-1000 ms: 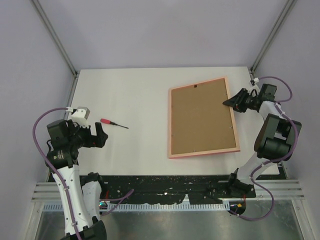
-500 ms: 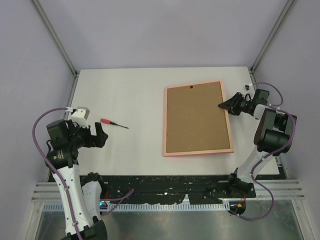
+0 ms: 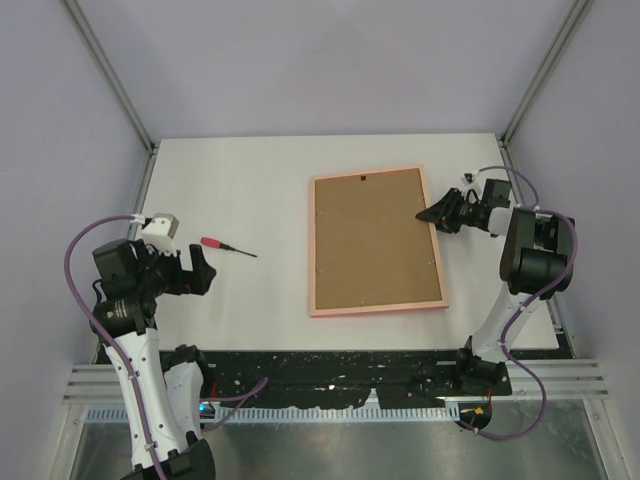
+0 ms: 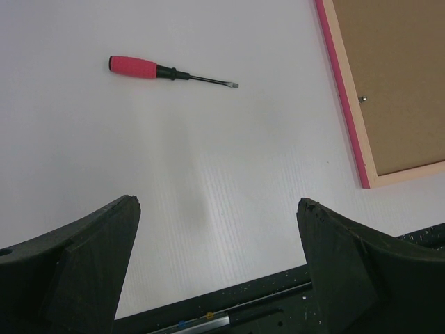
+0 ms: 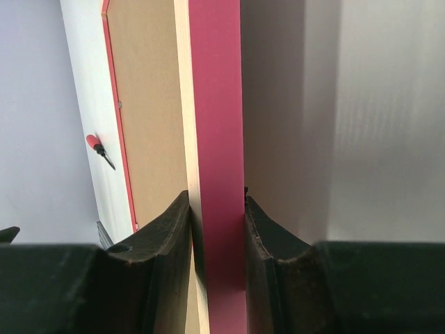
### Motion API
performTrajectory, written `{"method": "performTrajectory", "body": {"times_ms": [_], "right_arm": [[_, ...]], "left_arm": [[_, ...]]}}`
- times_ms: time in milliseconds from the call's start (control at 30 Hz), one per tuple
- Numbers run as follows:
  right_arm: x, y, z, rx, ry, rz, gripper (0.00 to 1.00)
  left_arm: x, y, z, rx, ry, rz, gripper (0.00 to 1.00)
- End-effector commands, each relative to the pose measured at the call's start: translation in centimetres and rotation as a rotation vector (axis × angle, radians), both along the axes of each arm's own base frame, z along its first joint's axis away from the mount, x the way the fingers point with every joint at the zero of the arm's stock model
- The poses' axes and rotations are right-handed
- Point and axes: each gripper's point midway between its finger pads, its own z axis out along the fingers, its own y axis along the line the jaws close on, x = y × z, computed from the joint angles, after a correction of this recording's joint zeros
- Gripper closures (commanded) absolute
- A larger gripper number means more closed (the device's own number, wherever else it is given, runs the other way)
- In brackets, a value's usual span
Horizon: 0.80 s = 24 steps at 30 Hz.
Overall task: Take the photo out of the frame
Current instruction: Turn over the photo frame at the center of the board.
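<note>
The right gripper moves the pink frame [image 3: 378, 308] toward the screwdriver and slightly outward next, then releases its edge. Bare table separates the frame from my left gripper.
The pink frame [image 3: 378, 308] lies back side up on the white table, its brown backing board [image 3: 372, 240] facing me. The photo is hidden under that board. My right gripper [image 3: 428, 215] is shut on the frame's right edge near the far corner. In the right wrist view the frame's pink edge [image 5: 215, 139] runs up between the two fingers of the right gripper [image 5: 217, 198], both pressed against it. My left gripper [image 3: 203, 270] hovers open at the table's left side. Nothing is between its fingers [image 4: 97, 243] in the left wrist view, where the frame's near left corner [image 4: 345, 97] shows.
A screwdriver [image 3: 225, 246] with a red handle lies left of the frame, just beyond my left gripper, also visible as the screwdriver [image 4: 160, 69] in the left wrist view. Enclosure walls and metal posts [image 3: 110, 80] bound the table. The black base rail [image 3: 350, 365] runs along the near edge.
The right gripper has dragged the frame leftward across the table, turning it slightly. The left arm and the screwdriver have not moved.
</note>
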Motion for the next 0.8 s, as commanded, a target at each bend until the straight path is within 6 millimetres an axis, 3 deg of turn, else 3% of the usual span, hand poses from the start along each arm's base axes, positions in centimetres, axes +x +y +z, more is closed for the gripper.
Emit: {"method": "performTrajectory", "body": {"times_ms": [0,233,467,767], "right_arm": [[0.4,0.1,-2.7,-0.133,0.057,-0.021,0.91],[0.6,0.6,-2.6,-0.141,0.063,-0.020,0.91],[2.2,0.9,-2.0,-0.123,0.058,-0.032,0.89],[2.4,2.6,-1.7,-0.126,0.044,-0.015,0.89]], "left_arm": [[0.5,0.0,0.5,-0.010,-0.035,-0.002,0.00],[0.5,-0.1,0.6,-0.012,-0.040,-0.009,0.00],[0.5,-0.2,0.6,-0.014,-0.042,-0.016,0.00],[0.3,-0.1,0.7,-0.001,-0.061,-0.010,0.00]]}}
